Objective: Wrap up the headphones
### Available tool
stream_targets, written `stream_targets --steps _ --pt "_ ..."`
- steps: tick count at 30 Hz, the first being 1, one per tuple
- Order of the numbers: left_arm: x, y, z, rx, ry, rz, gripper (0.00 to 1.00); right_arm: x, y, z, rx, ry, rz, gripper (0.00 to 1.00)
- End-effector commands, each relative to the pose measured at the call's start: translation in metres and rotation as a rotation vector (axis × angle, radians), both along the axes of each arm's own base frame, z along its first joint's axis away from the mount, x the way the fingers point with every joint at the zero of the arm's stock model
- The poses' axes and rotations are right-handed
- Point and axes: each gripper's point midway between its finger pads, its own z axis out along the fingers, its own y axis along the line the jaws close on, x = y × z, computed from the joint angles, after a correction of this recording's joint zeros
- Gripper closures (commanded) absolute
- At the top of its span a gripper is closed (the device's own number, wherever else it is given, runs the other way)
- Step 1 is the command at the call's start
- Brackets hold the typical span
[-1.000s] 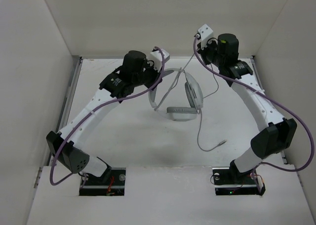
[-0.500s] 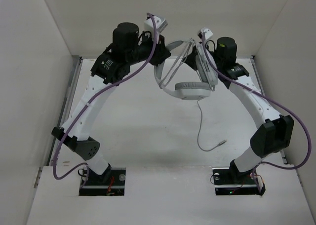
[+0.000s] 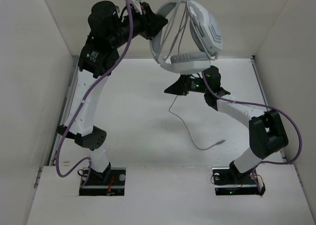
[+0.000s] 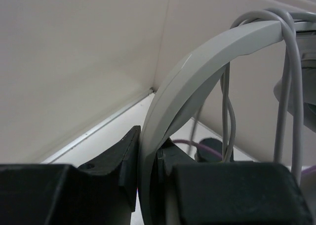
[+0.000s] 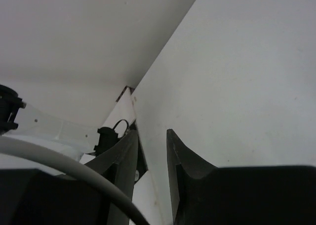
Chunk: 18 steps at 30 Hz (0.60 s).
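The robot's right gripper will swing back and to the left in the top view next, and it will turn its open fingers onto the hanging cable.
The light grey-white headphones (image 3: 190, 62) hang high above the table. My left gripper (image 3: 157, 26) is shut on their headband (image 4: 197, 72), which is clamped between the two black fingers (image 4: 123, 156). The thin grey cable (image 4: 291, 87) is looped over the headband. It then drops to the table (image 3: 190, 133) and ends in the small plug (image 3: 223, 141). My right gripper (image 3: 170, 89) is below the earcups and points left. Its jaws stand a little apart with nothing between them (image 5: 150, 138). A stretch of cable (image 5: 64, 166) passes beside its left finger.
White walls enclose the white table (image 3: 128, 126) on three sides, with a metal rail (image 3: 69, 96) along the left edge. The purple arm cables (image 3: 123, 18) run along both arms. The arm bases (image 3: 101, 178) sit at the near edge.
My left arm has lifted the headphones much higher, towards the camera. My right gripper has dropped from beside the earcups to below them and now points left. More cable has lifted off the table.
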Motion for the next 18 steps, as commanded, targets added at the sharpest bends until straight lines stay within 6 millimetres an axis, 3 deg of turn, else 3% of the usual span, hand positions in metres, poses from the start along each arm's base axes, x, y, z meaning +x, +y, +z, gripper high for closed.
stream_targets --steps 1,10,15,18 --pt "0.002 0.03 0.063 -0.173 -0.122 0.083 0.99 -0.032 0.008 0.054 0.141 -0.115 0.073 0.63" --pt "0.048 0.087 0.079 -0.256 -0.151 0.333 0.99 -0.099 0.048 0.046 0.145 -0.095 0.256 0.61" --pt "0.072 0.122 0.079 -0.259 -0.17 0.5 0.99 -0.137 0.069 0.041 0.144 -0.086 0.382 0.62" --pt "0.082 0.143 0.078 -0.25 -0.187 0.599 0.99 -0.147 0.073 0.035 0.132 -0.09 0.409 0.62"
